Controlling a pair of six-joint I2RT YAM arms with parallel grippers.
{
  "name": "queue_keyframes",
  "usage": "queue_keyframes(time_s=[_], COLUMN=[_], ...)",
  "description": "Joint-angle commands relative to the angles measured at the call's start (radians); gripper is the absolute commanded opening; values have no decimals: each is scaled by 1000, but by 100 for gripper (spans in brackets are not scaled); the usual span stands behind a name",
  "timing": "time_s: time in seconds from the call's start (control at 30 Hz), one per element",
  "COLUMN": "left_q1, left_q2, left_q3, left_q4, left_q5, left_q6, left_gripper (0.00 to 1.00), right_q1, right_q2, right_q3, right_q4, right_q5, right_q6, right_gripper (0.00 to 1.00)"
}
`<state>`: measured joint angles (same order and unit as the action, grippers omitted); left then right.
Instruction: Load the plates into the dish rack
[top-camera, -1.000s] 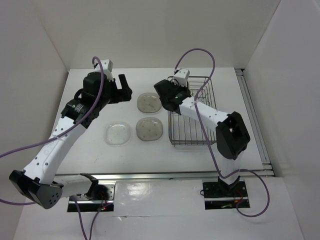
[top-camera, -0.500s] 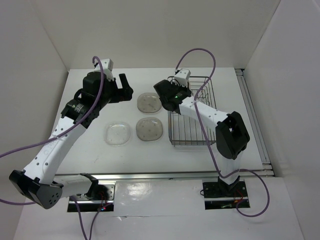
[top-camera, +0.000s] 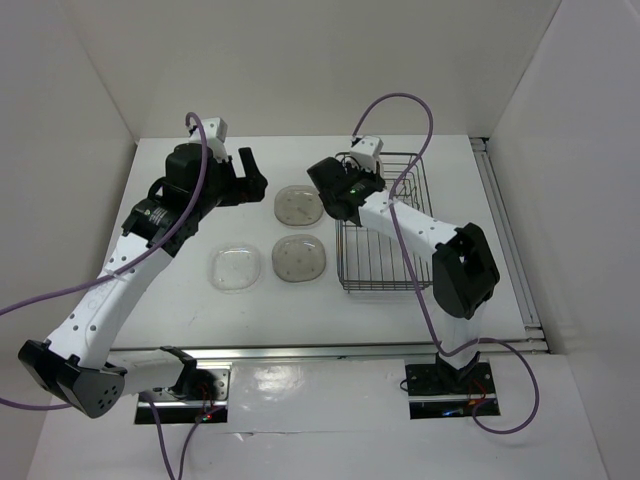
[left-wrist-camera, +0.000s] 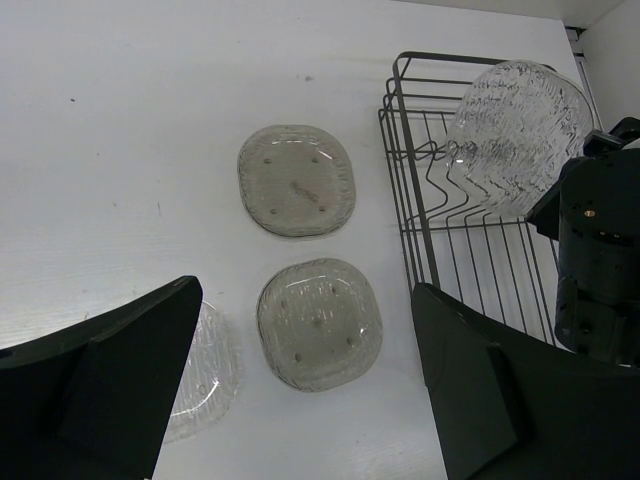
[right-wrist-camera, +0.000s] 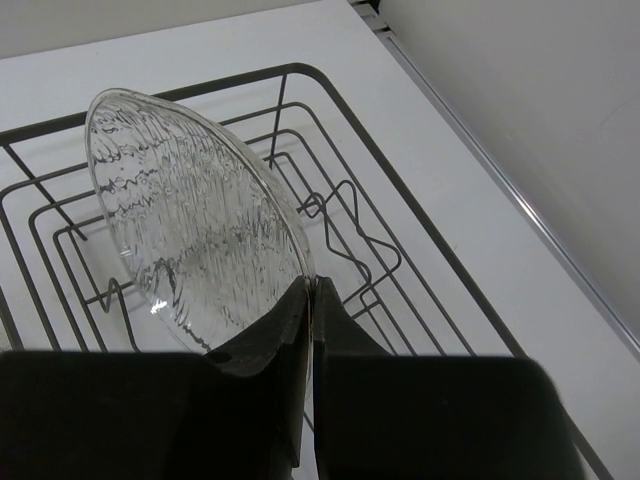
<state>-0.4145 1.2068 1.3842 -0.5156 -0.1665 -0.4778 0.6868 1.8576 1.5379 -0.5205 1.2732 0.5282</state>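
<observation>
The clear plate still stands high, so next my right gripper should lower it among the dish rack's wires toward the dish rack's side by the tan plates.
My right gripper (right-wrist-camera: 312, 285) is shut on the edge of a clear ribbed plate (right-wrist-camera: 190, 220), held tilted on edge over the far left part of the dark wire dish rack (right-wrist-camera: 400, 200). In the top view the right gripper (top-camera: 355, 180) is above the rack (top-camera: 385, 250). Two greyish-tan speckled plates (top-camera: 297, 204) (top-camera: 299, 259) and a second clear plate (top-camera: 235, 268) lie flat on the table left of the rack. My left gripper (top-camera: 252, 172) is open and empty, hovering above them; its wrist view shows both tan plates (left-wrist-camera: 297, 180) (left-wrist-camera: 319, 322) and the held plate (left-wrist-camera: 515, 135).
The table is white with walls on the left, back and right. A metal rail (top-camera: 505, 230) runs along the right side beyond the rack. The rack's upright prongs (right-wrist-camera: 345, 215) stand just beyond the held plate.
My right gripper has shifted slightly towards the far side of the rack with the clear plate. The left arm has barely moved.
</observation>
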Motion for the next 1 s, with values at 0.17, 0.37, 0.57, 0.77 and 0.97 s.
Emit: queue_keyframes(time_s=[0.17, 0.37, 0.57, 0.77, 0.97], left_q1=[5, 5, 5, 5, 5], left_q2=[-27, -27, -27, -27, -27], left_q3=[9, 9, 9, 9, 9], left_q4=[40, 40, 40, 40, 40], left_q5=[18, 18, 18, 18, 18], left_q6=[-1, 8, 8, 8, 8], left_gripper=[100, 100, 100, 100, 100], right_q1=[-12, -12, -12, -12, -1], right_q2=[-8, 40, 77, 111, 120], right_q3=[19, 37, 57, 85, 85], right_q4=[39, 27, 48, 27, 27], right_q5=[38, 28, -2, -23, -23], right_q6=[-5, 7, 7, 26, 26], right_gripper=[0, 0, 0, 6, 35])
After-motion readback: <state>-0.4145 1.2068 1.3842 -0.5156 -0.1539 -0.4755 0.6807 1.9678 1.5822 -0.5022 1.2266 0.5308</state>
